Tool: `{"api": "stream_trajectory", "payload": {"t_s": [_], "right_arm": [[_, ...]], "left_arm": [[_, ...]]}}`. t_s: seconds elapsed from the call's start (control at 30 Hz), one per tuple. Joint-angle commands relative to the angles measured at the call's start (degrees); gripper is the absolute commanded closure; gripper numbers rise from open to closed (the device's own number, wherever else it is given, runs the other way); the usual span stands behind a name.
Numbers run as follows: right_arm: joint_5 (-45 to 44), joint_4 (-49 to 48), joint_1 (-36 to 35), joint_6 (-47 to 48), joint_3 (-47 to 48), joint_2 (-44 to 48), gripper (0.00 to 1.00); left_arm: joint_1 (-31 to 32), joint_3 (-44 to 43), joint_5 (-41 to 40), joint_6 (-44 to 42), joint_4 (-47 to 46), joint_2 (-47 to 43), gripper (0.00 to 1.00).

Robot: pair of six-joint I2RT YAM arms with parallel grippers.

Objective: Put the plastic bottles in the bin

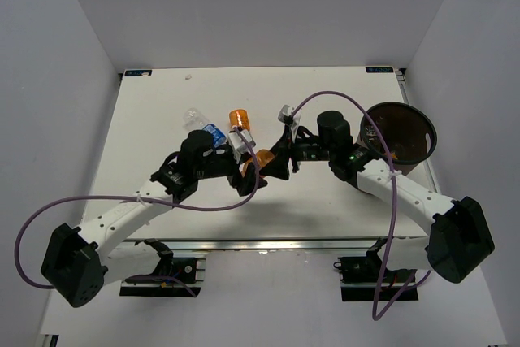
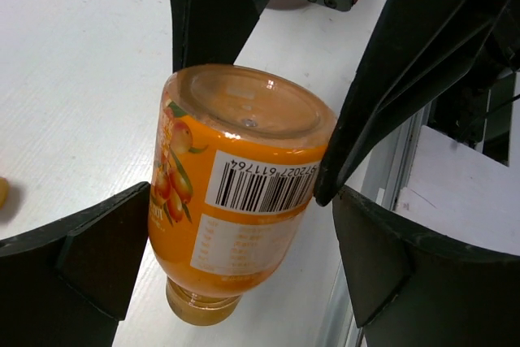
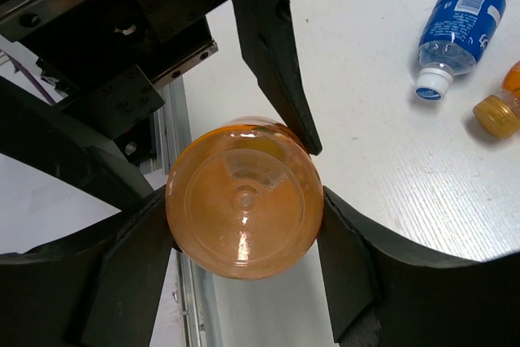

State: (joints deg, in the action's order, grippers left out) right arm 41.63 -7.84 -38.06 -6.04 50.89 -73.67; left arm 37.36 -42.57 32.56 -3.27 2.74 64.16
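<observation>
The robot's left gripper stands open around the bottle, so the right gripper will swing to the right in the top view over the bin's opening [image 1: 399,131] and release it.
An orange-filled bottle [image 1: 264,160] hangs between both grippers above the table's middle front. My right gripper [image 3: 244,225] is shut on its base end [image 3: 242,197], with both fingers pressed against its sides. My left gripper [image 2: 236,233] is open around the bottle's labelled body [image 2: 236,201]; its right finger [image 2: 374,258] stands clear of the bottle. The cap [image 2: 199,310] points toward the left wrist. A second orange bottle [image 1: 240,119] and a blue-label bottle [image 1: 209,131] [image 1: 286,111] lie behind on the table. The dark brown bin [image 1: 400,132] stands at the right.
The white table [image 1: 154,119] has a metal rail along its near edge [image 1: 268,243]. Purple cables loop from both arms. The blue-label bottle [image 3: 455,26] and an orange bottle's cap [image 3: 496,113] show in the right wrist view.
</observation>
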Motion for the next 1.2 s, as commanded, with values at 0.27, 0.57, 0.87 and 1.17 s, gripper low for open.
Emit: {"api": "stream_trajectory", "payload": {"t_s": [0.27, 0.57, 0.87, 1.17], "right_arm": [[-11.9, 1.8, 0.5, -2.7, 4.0, -0.8, 1.0], [-31.1, 10.6, 7.2, -2.8, 12.0, 2.9, 1.0], [-55.7, 14.3, 15.8, 0.2, 19.3, 11.2, 1.0], [-93.1, 24.3, 17.8, -1.3, 20.5, 15.3, 1.0]], "left_arm": [[0.3, 1.3, -5.4, 0.4, -0.3, -5.4, 0.02], [0.3, 2.1, -22.4, 8.3, -5.1, -8.4, 0.02], [-2.1, -2.4, -44.7, 22.1, -4.8, -5.6, 0.02], [-21.1, -7.6, -35.2, 36.7, 0.5, 5.0, 0.02]]}}
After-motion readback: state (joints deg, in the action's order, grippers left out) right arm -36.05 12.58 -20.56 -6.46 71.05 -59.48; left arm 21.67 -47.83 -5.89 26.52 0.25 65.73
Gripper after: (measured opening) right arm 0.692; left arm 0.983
